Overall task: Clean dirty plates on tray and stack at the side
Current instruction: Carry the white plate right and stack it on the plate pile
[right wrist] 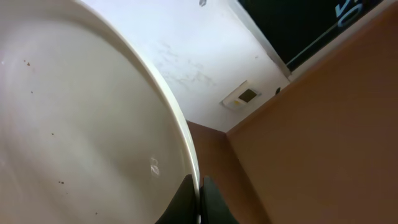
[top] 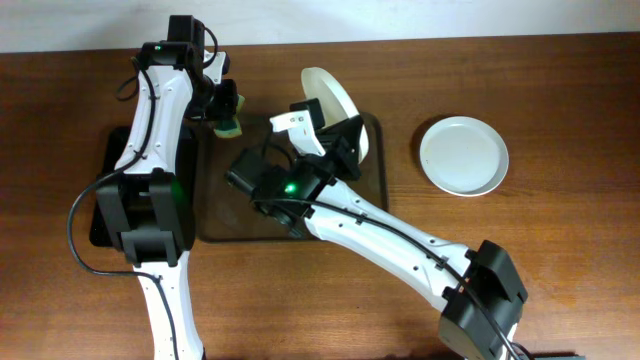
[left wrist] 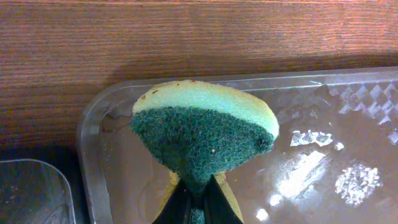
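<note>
My right gripper turns the tilted plate flat next, then swings it off the brown tray down onto the second white plate (top: 464, 156), as that lies at the side.
My right gripper (top: 343, 137) is shut on the rim of a white plate (top: 329, 97) and holds it tilted up on edge above the far right part of the brown tray (top: 215, 225). In the right wrist view the plate (right wrist: 81, 124) fills the left side, with a few dark specks on it, and its rim is pinched at my right gripper (right wrist: 199, 190). A second white plate (top: 463, 155) lies flat on the table to the right of the tray. My left gripper (top: 222, 106) is shut on a green and yellow sponge (left wrist: 199, 130) over the tray's far left corner (left wrist: 93, 118).
A smaller black tray (top: 105, 190) lies left of the brown tray, under the left arm, and its corner (left wrist: 31, 190) shows in the left wrist view. Wet patches glint on the tray floor (left wrist: 348, 180). My right arm stretches across the table from the front right.
</note>
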`<state>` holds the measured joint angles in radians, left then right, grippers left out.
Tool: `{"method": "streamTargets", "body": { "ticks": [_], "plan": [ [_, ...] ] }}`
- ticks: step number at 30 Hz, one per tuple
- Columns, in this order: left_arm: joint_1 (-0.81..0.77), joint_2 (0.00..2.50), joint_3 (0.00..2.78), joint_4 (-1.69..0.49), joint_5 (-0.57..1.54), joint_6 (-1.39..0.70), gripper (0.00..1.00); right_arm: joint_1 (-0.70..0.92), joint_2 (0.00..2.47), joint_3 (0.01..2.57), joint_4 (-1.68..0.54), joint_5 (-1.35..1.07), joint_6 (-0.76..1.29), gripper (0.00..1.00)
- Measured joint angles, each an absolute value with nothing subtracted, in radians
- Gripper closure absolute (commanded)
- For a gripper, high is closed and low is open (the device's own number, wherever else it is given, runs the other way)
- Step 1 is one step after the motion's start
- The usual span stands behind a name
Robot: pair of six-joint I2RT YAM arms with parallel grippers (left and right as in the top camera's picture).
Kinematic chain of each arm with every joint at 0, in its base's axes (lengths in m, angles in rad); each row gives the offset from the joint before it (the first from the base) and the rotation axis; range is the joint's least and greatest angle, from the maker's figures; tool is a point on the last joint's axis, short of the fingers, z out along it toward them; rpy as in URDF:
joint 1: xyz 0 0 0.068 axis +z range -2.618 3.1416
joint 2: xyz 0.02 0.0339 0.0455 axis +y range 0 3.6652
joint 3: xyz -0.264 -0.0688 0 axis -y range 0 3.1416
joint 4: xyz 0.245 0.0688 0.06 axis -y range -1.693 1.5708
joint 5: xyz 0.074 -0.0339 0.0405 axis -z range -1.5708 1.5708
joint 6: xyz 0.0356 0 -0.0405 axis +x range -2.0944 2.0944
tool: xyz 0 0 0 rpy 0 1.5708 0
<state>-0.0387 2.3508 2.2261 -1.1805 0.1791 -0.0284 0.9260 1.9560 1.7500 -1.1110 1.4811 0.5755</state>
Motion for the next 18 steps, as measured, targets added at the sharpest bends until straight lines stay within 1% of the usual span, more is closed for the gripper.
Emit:
{"method": "streamTargets", "body": {
  "ticks": [5,10,14,18],
  "plan": [
    [-0.039,2.351,2.226,-1.180,0.179,-0.028,0.96,0.926,1.956,1.750,-1.113,1.458,0.587,0.96],
    [-0.039,2.351,2.225,-1.181,0.179,-0.028,0.96,0.923,1.956,1.750,-1.115,1.353,0.595,0.96],
    [-0.039,2.351,2.225,-1.181,0.179,-0.028,0.96,0.865,1.945,1.750,-1.113,1.017,0.595,0.96],
    [-0.039,2.351,2.225,-1.181,0.179,-0.028,0.96,0.688,1.906,1.750,-1.110,0.616,0.566,0.96]
  ]
}}
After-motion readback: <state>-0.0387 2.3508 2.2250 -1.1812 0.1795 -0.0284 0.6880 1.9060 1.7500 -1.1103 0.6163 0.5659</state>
